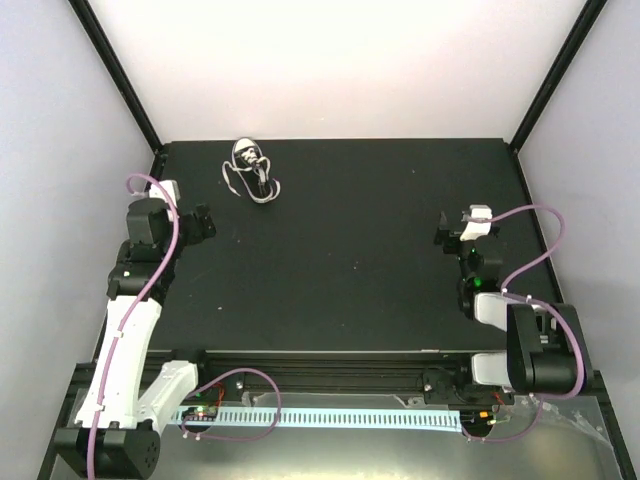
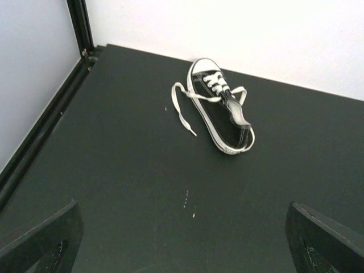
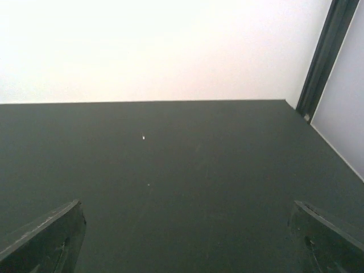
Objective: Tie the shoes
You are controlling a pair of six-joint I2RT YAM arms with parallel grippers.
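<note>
I will next move my left gripper outward and down onto the heel seam by the shoe's opening, because the shoe lies beyond my open fingers with its heel end nearest.
One small black canvas shoe with a white toe cap, white sole edge and loose white laces lies at the far left of the black table, toe toward the back wall. It also shows in the left wrist view, with one lace trailing to its left. My left gripper is open and empty, well short of the shoe; its fingers frame bare table. My right gripper is open and empty at the right; the shoe is out of its view, and its fingers frame bare table.
The black table is boxed in by white walls with black corner posts. A black rail runs along the left edge. A perforated strip and cables lie near the arm bases.
</note>
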